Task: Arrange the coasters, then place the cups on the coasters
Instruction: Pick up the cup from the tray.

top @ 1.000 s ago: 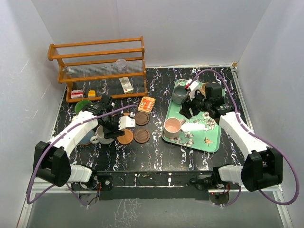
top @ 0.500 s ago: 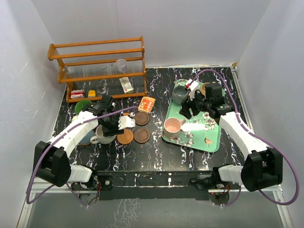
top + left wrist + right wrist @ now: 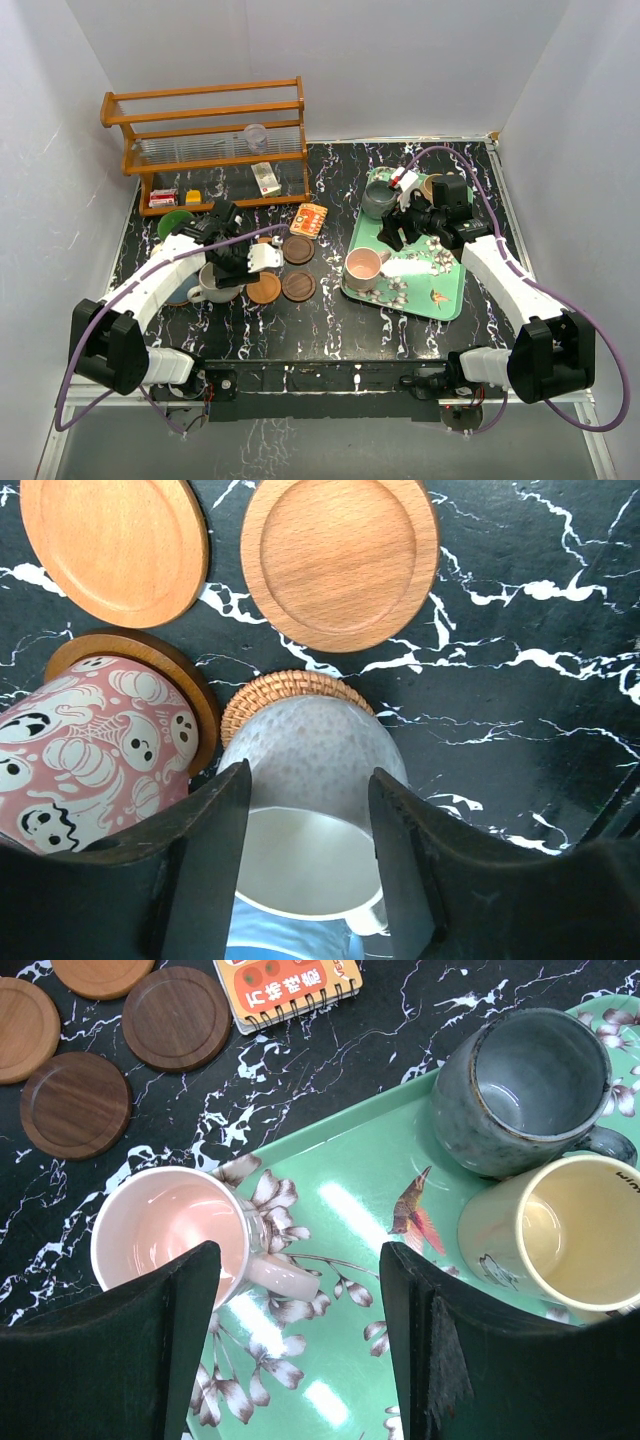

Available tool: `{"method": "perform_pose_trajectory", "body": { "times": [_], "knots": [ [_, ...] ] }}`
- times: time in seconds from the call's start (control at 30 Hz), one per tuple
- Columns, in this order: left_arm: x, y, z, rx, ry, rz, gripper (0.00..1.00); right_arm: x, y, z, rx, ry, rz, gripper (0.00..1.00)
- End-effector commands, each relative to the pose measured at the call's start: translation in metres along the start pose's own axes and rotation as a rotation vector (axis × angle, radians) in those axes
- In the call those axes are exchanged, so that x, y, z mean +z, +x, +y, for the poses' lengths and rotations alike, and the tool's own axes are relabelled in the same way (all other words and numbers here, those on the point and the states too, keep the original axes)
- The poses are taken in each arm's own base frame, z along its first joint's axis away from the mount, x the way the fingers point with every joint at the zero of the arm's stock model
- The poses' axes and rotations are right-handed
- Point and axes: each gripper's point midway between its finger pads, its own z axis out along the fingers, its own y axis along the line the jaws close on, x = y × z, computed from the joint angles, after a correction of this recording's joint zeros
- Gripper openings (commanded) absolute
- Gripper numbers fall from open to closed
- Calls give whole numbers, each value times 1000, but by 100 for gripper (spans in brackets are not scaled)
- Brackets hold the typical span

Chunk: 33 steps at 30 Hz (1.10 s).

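Note:
My right gripper moves down and left in the top view next, onto the rim of the white cup with a pink inside. The cup stands beside my open fingers.
In the left wrist view, my left gripper (image 3: 310,780) is shut on the sides of an off-white speckled cup (image 3: 310,765), which stands on a woven round coaster (image 3: 290,685). Beside it a pink ghost-print cup (image 3: 90,740) sits on a wooden coaster (image 3: 150,650). Two bare light wooden coasters (image 3: 340,560) lie beyond. My right gripper (image 3: 300,1290) hangs open over the green tray (image 3: 340,1160) with nothing between its fingers. On its left is a white cup with a pink inside (image 3: 170,1230). A grey cup (image 3: 525,1090) and a yellow cup (image 3: 570,1235) stand to its right.
Two dark coasters (image 3: 175,1015) and an orange patterned card (image 3: 290,985) lie on the black marbled table left of the tray. A wooden rack (image 3: 205,140) stands along the back left. Something blue (image 3: 290,935) shows just below the off-white cup.
My left gripper has shifted very slightly over the off-white cup. The right arm has not moved.

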Motion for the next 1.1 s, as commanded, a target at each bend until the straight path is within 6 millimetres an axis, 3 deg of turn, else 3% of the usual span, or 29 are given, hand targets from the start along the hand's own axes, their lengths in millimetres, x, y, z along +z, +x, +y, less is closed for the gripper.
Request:
{"method": "perform_pose_trajectory", "body": {
  "times": [0.0,0.17,0.43,0.8,1.07],
  "knots": [
    [-20,-22,-2,-43,-4,-102,52,-5,-11,-1,-15,5,-41,64],
    [-33,-56,8,-129,-53,-270,59,-8,-13,-6,-22,30,-34,65],
    [-57,-85,55,-321,-231,-400,69,-11,-9,-11,-105,25,67,67],
    [-69,-90,62,-433,-273,-454,78,16,-3,20,-346,-173,264,68],
    [-78,-81,63,-476,-284,-494,82,58,14,43,-474,-222,400,68]
  ]
}}
